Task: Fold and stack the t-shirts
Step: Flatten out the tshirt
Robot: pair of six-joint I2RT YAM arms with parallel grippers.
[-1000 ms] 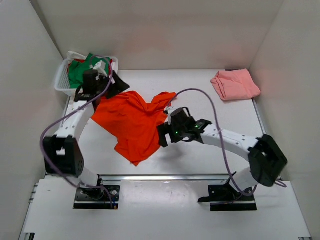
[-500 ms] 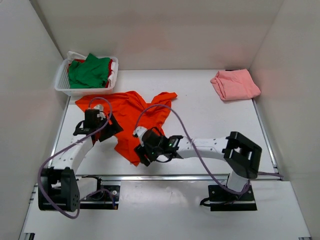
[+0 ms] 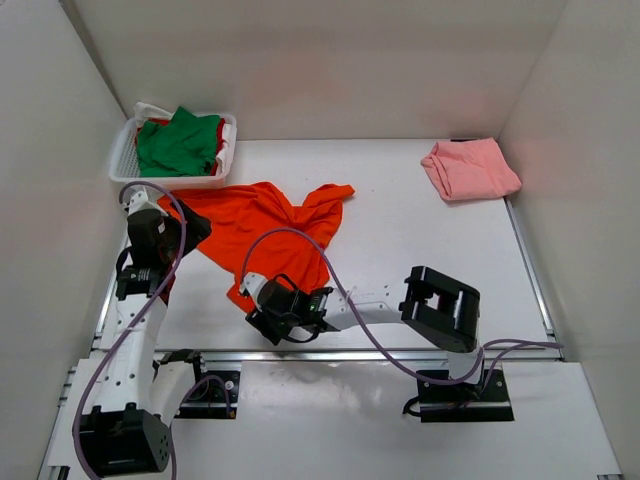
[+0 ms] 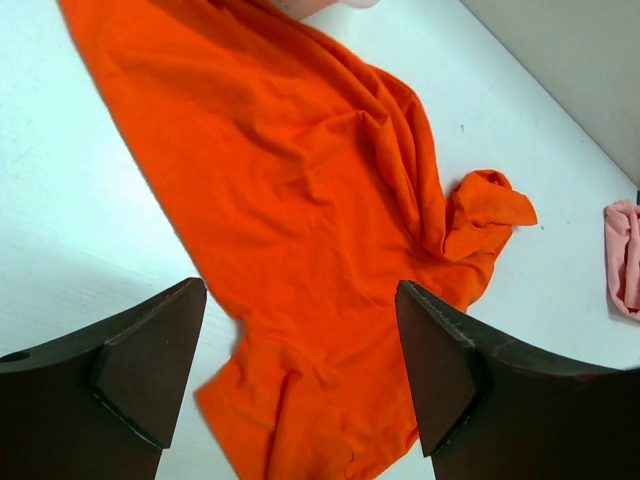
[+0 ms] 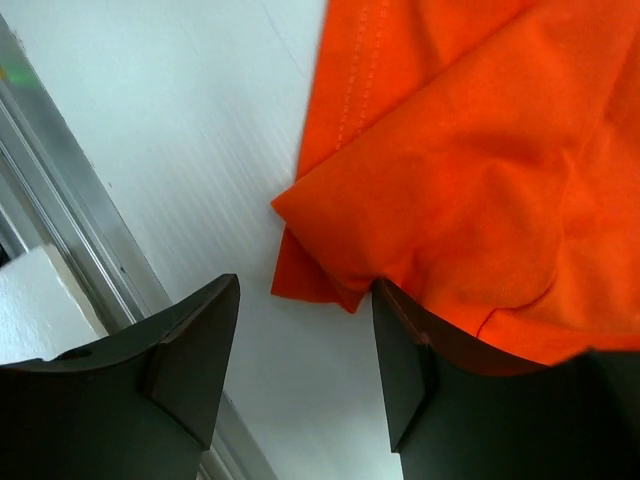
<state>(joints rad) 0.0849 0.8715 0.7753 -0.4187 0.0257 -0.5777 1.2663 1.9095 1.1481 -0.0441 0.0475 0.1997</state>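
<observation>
Next, my left gripper brings its open, empty fingers down and back onto the t-shirt's straight near edge [image 3: 214, 257] [image 4: 174, 190], which lies below and back from the gripper.
The bright orange-red t-shirt [image 3: 262, 232] lies spread and wrinkled on the white table. My left gripper [image 3: 178, 232] hovers at its left edge, open; in the left wrist view its jaws [image 4: 300, 370] stand wide over the orange cloth [image 4: 300, 200], holding nothing. My right gripper [image 3: 262, 316] is at the shirt's near corner, open; the corner [image 5: 320, 270] lies just beyond its tips [image 5: 305, 350] and brushes the right finger [image 5: 405, 350], with bare table between the jaws. A pale pink t-shirt [image 3: 470, 168] lies folded at the far right. Green [image 3: 178, 143] and red [image 3: 212, 128] t-shirts sit in the basket.
The white mesh basket [image 3: 122, 162] stands at the far left corner. A metal rail [image 5: 60, 200] runs along the table's near edge, close to my right gripper. White walls enclose the table on three sides. The pink shirt's edge [image 4: 622, 260] shows in the left wrist view.
My left gripper came away from the basket toward the near left. My right gripper slid along the orange shirt to its near corner and its jaws narrowed. The shirt shifted slightly.
</observation>
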